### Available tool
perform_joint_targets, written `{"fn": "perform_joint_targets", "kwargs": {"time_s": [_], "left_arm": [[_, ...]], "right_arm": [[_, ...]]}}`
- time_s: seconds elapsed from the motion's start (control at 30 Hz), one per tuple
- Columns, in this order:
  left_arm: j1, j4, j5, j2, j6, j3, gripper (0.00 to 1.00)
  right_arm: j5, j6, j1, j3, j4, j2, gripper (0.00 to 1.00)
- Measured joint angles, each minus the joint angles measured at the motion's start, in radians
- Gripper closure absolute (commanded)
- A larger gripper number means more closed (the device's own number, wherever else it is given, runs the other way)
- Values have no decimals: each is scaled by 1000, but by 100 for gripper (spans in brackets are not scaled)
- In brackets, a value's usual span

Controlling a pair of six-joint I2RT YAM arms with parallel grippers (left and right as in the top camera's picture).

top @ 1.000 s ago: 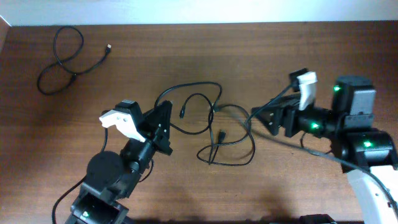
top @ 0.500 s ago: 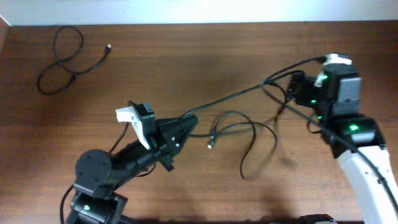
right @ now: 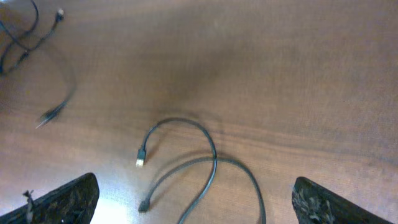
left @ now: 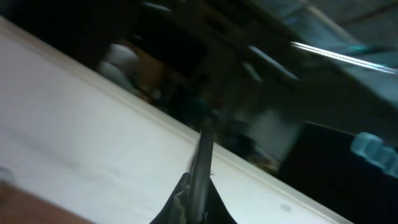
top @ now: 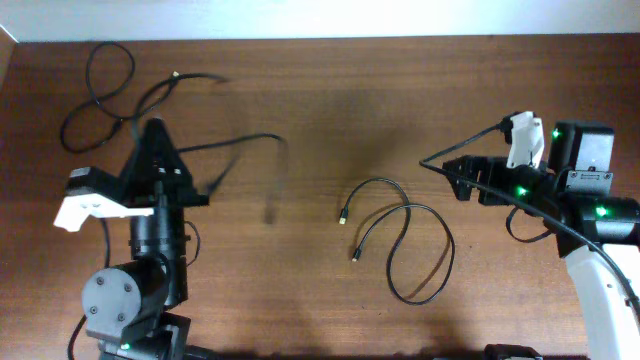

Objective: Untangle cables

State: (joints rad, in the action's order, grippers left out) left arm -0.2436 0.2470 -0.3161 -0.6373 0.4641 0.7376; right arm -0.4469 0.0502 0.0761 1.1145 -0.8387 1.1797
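Note:
The cable swings down, back and to the left in the overhead view with my left gripper for release next, as bare tabletop lies below it on that side.
My left gripper [top: 157, 130] points toward the far table edge and is shut on a thin black cable [top: 240, 145]. That cable trails to the right, blurred, and hangs down to its end [top: 271, 212]. In the left wrist view the cable [left: 202, 152] runs up from between the shut jaws [left: 198, 190]. A second cable [top: 405, 240] lies in loose loops at mid-table and also shows in the right wrist view [right: 211, 158]. A third cable [top: 100, 95] lies looped at the far left corner. My right gripper [top: 450, 180] is open and empty, right of the middle cable; its fingertips [right: 65, 199] are wide apart.
Thick black arm cables run along the right arm [top: 520, 205]. A pale wall [top: 320, 18] borders the far table edge. The blurred held cable also shows at the upper left of the right wrist view [right: 59, 106].
My left arm swung left and toward the far edge, pulling one cable out of the middle bunch. The right gripper dropped lower and is now empty. One cable remains in the middle.

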Motion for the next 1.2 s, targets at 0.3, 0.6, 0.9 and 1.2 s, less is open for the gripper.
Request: {"fn": "perform_joint_targets", "kwargs": {"time_s": [0.3, 0.6, 0.9, 1.2], "left_arm": [[2, -152, -485, -81, -330, 4, 100], [192, -167, -761, -86, -353, 8, 100], [617, -332, -688, -435, -98, 26, 99], [835, -367, -288, -783, -8, 29, 7]], "right_arm": [[-8, -48, -116, -5, -143, 71, 2], [-8, -50, -116, -6, -209, 185, 1], [-34, -50, -116, -6, -224, 185, 2], [-38, -50, -116, -6, -223, 185, 2]]}}
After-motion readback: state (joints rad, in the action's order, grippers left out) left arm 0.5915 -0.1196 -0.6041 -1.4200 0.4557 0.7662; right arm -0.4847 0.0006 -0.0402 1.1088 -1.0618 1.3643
